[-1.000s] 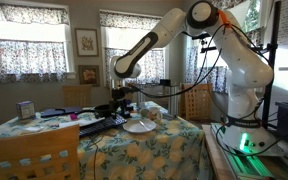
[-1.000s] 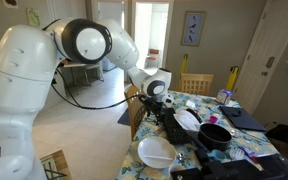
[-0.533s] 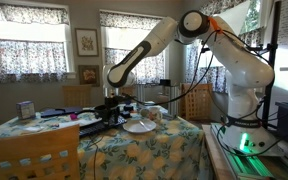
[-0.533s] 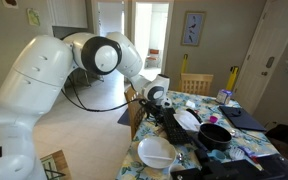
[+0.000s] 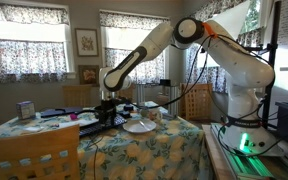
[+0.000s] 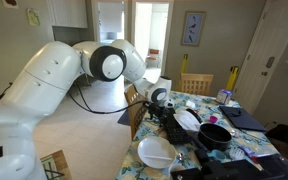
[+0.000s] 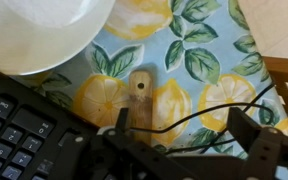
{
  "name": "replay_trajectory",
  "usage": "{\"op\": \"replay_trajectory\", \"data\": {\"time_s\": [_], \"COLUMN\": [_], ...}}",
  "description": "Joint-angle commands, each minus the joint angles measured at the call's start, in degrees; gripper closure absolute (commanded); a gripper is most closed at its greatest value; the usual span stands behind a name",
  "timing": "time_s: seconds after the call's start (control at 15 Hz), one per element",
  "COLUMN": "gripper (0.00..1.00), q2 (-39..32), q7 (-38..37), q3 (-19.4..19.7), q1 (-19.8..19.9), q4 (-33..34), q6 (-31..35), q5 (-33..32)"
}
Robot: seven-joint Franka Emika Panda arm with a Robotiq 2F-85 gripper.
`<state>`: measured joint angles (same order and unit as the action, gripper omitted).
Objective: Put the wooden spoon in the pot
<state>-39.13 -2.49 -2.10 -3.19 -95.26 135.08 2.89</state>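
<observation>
Next, my gripper shifts left in the wrist view and down around the spoon's handle end, since the handle lies nearer one finger than the other.
In the wrist view the wooden spoon's handle, with a hole near its end, lies on the lemon-print tablecloth. My gripper is open just above the cloth. Its left finger is right at the handle and its right finger is far to the right. A thin black cable crosses between the fingers. The spoon's bowl is hidden under the gripper. The small black pot sits further along the table, apart from the gripper. The gripper hangs low over the table's far end.
A white plate lies beside the spoon, and a dark keyboard lies on the other side. In an exterior view there are a keyboard, a white plate and a mug. A wooden chair stands at the table's near edge.
The arm has swung sideways and come down, bringing the gripper lower over the table end. Nothing on the table has moved.
</observation>
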Motion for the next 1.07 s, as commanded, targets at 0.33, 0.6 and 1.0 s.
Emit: {"op": "replay_trajectory", "data": {"time_s": [0.33, 0.6, 1.0], "gripper": [0.0, 0.05, 0.14], "q2": [-4.04, -4.36, -5.67], "q7": [4.08, 6.19, 6.98], "q3": [-0.85, -0.93, -1.19], "q1": [2.4, 3.12, 2.86], "q4": [2.6, 2.78, 4.26], "q6": [0.2, 0.38, -0.34], "q5": [0.78, 0.41, 0.22]}}
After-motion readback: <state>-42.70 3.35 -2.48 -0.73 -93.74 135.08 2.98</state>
